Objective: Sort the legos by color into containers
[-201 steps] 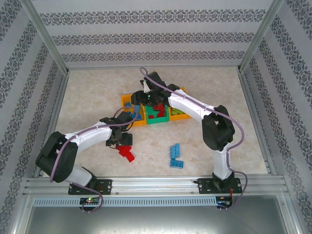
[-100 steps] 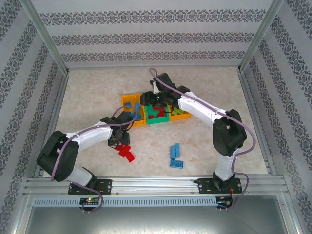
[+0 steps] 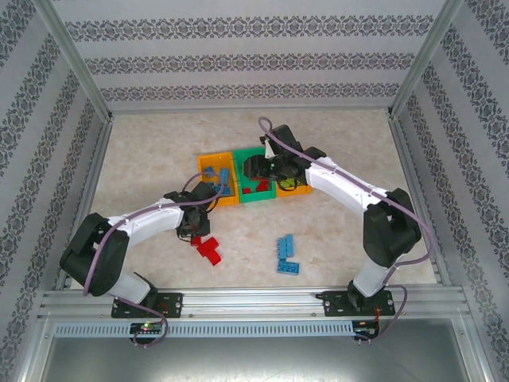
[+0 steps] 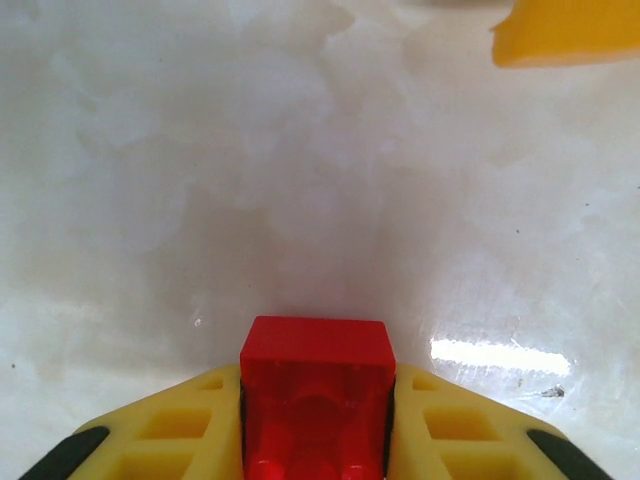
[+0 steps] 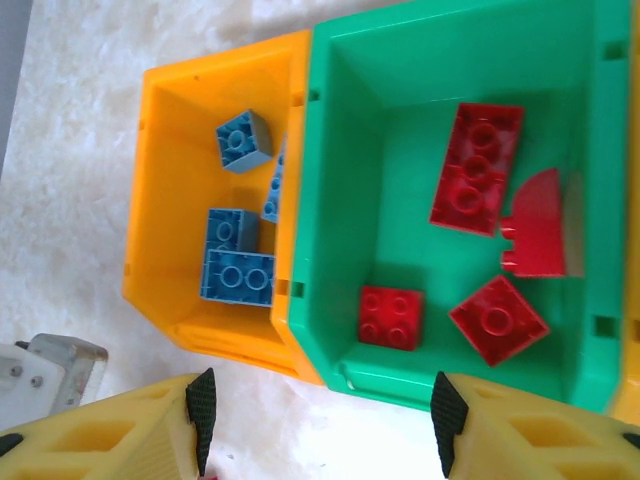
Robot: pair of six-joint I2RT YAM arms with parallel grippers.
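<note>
The left gripper goes up and swings outward over the green container [image 3: 247, 181] next, which lies farther outward. It then lets go of the red lego where red legos already are.
A red lego [image 4: 318, 350] is clamped between the yellow fingers of my left gripper [image 4: 318, 390], low over the pale table. From above, that gripper [image 3: 193, 230] sits just in front of the left orange container [image 3: 208, 167], with red legos [image 3: 210, 249] at its tip. My right gripper [image 5: 325, 420] is open and holds nothing, hovering at the near edge of the green container [image 5: 330, 150]. That container holds several red legos [image 5: 477, 167]. The left orange container [image 5: 160, 220] holds blue legos [image 5: 237, 276]. The right arm hides part of the right orange container [image 3: 298, 189].
Blue legos [image 3: 286, 256] lie loose on the table at front centre-right. The three containers stand joined in a row mid-table. Metal frame rails [image 3: 238, 298] and patterned walls enclose the table.
My left gripper has closed on the red lego. My right arm has swung rightward, from over the left orange container to over the green one, and stays open.
</note>
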